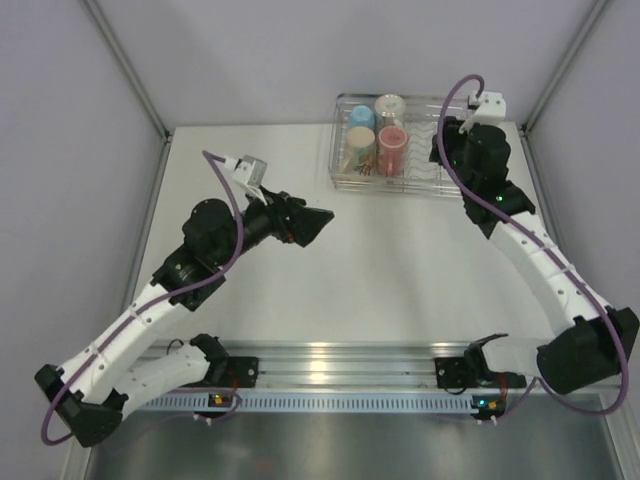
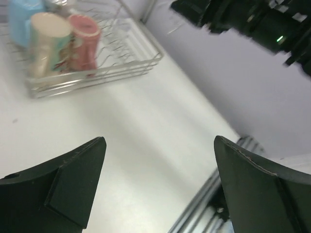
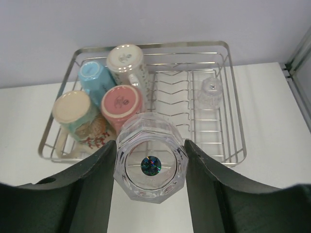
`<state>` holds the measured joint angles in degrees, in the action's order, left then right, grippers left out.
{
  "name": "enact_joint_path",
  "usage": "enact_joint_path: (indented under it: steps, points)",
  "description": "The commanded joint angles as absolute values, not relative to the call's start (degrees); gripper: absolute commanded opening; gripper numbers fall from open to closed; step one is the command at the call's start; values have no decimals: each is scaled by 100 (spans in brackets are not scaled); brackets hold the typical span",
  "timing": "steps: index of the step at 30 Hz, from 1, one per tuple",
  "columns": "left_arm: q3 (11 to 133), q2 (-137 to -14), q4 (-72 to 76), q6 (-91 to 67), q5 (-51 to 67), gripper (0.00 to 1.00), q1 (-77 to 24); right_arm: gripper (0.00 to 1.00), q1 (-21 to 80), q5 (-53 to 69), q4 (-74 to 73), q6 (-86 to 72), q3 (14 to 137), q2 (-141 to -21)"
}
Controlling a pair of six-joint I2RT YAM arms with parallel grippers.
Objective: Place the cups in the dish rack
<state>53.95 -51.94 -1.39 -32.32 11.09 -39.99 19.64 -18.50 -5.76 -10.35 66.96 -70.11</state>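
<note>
I should lower my right gripper across onto the free wires (image 3: 210,130) beside the small glass to release, as they are below it and to its right in the wrist view.
The dish rack (image 1: 337,183) stands at the table's far side, right of centre. Its left half holds a light blue cup (image 3: 95,77), a cream floral mug (image 3: 127,60), a pink-red tumbler (image 3: 121,103) and a cream-bottomed patterned cup (image 3: 75,110). A small clear glass (image 3: 212,90) sits among the slot wires on the right. My right gripper (image 3: 150,143) is shut on another clear faceted glass (image 3: 151,165), held above the rack's near edge. My left gripper (image 2: 160,138) hangs open and empty over bare table, left of the rack (image 2: 121,68).
An aluminium rail (image 1: 340,360) runs along the near edge between the arm bases. Grey walls and slanted frame posts (image 1: 125,65) close in the table at the back and sides. The right arm (image 2: 252,19) shows at the top of the left wrist view.
</note>
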Motion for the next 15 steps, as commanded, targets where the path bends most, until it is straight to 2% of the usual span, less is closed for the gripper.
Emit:
enact_joint_path:
  steps: [1, 5, 10, 15]
  points:
    - [5388, -5203, -2214, -1706, -141, 98, -3990, 0, 1662, -2057, -773, -765, 7434, -7504]
    - [5326, -5273, -2478, -1608, -272, 98, -3981, 0, 1407, -2100, -817, -598, 7856, -8137]
    - [5317, -5081, -2505, -1626, 316, 98, -3981, 0, 880, -1908, -1080, -589, 8594, -9069]
    - [5317, -4887, -2496, -1600, 193, 98, -3981, 0, 615, -1688, -1231, -598, 8956, -9764]
